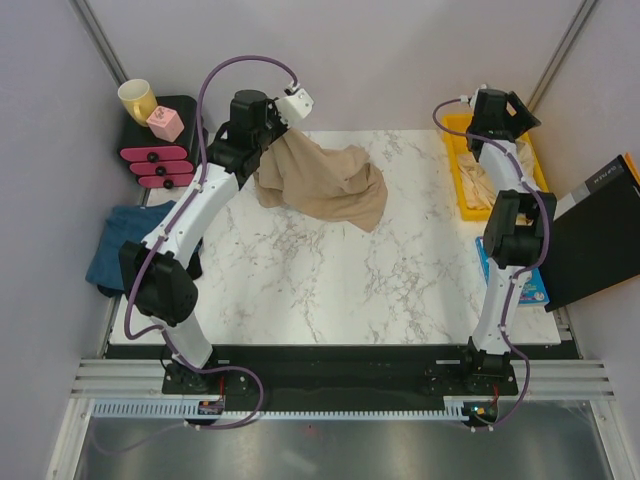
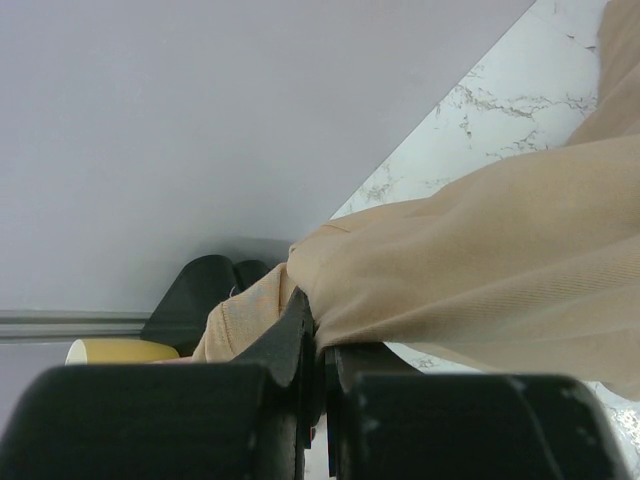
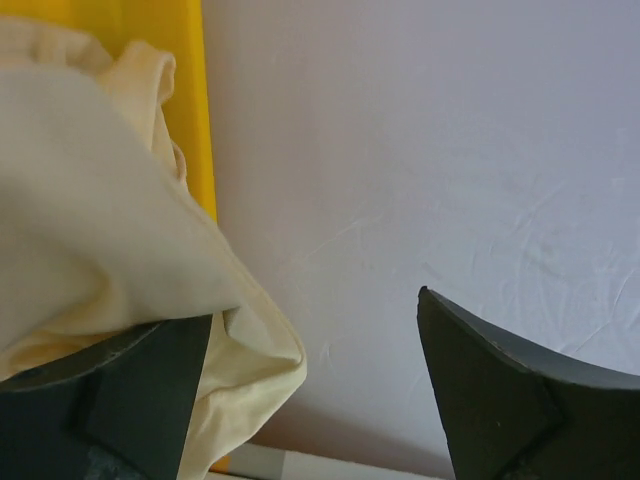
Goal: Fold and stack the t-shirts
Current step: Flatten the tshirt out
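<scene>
I will swing my right gripper next from the yellow bin (image 3: 170, 30) back toward the tan t-shirt, onto its free edge facing the bin, because my left gripper alone holds the t-shirt.
A tan t-shirt (image 1: 330, 185) hangs from my left gripper (image 1: 281, 134) at the back left of the marble table (image 1: 330, 290), with its lower part heaped on the top. In the left wrist view the gripper (image 2: 320, 322) is shut on a fold of this shirt (image 2: 480, 270). My right gripper (image 3: 315, 310) is open over the yellow bin (image 3: 170, 30) at the back right. A cream t-shirt (image 3: 90, 200) drapes over its left finger (image 3: 130, 400), and a corner of it hangs between the fingers. A teal-blue t-shirt (image 1: 120, 245) lies off the table's left edge.
The yellow bin (image 1: 462, 190) holds pale cloth. A yellow cup (image 1: 137, 98) and a pink block (image 1: 158, 160) stand on a black stand at the back left. A black box (image 1: 600, 230) and a blue booklet (image 1: 530, 285) sit at the right edge. Walls close in behind.
</scene>
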{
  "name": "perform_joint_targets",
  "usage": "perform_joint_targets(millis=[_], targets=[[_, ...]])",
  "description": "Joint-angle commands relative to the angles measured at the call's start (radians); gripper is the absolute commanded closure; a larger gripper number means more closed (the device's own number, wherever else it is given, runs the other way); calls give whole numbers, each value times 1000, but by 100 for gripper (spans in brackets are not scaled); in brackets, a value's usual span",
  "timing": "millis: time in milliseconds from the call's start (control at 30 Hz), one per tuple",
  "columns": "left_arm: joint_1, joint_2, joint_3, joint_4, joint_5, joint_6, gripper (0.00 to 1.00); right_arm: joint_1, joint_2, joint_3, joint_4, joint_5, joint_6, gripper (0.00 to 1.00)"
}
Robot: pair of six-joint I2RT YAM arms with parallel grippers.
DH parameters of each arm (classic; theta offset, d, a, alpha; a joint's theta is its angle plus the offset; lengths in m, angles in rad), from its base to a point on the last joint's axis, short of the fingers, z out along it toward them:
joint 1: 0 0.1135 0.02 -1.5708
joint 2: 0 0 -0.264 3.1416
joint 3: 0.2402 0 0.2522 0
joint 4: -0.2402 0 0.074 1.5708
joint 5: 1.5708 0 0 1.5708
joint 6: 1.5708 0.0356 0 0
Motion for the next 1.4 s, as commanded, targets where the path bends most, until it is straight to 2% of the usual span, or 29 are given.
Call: perform_joint_targets(millis=[0,33,67,133,167,267,400,700,933,1200,1367], targets=[[-11,-58,-1,64,-17,-3,98,14,-130,165,-207,-188,302,14],[-11,-58,1,64,-19,-3,98,12,-183,176,-261,-438,365,15],[-11,-58,2,64,-20,-5,98,14,-208,171,-385,-577,358,19],[-13,-54,7,64,-19,-3,98,44,-251,124,-476,-843,322,21],[-16,-52,9,63,-19,-2,98,58,-250,113,-600,-909,241,22],[-18,-46,16,64,-14,-3,98,127,-247,0,-686,-995,149,25],[-22,-41,22,63,-13,0,98,190,-236,-93,-677,-1092,145,26],[-25,-58,1,66,-17,8,98,267,-54,13,-648,-1233,245,28],[-24,-81,-37,69,-30,18,98,310,-34,10,-642,-1312,240,27],[-24,-66,-22,69,-30,23,98,377,14,-36,-647,-1316,237,27],[-24,-67,-28,73,-27,38,98,393,60,-45,-644,-1283,249,34]])
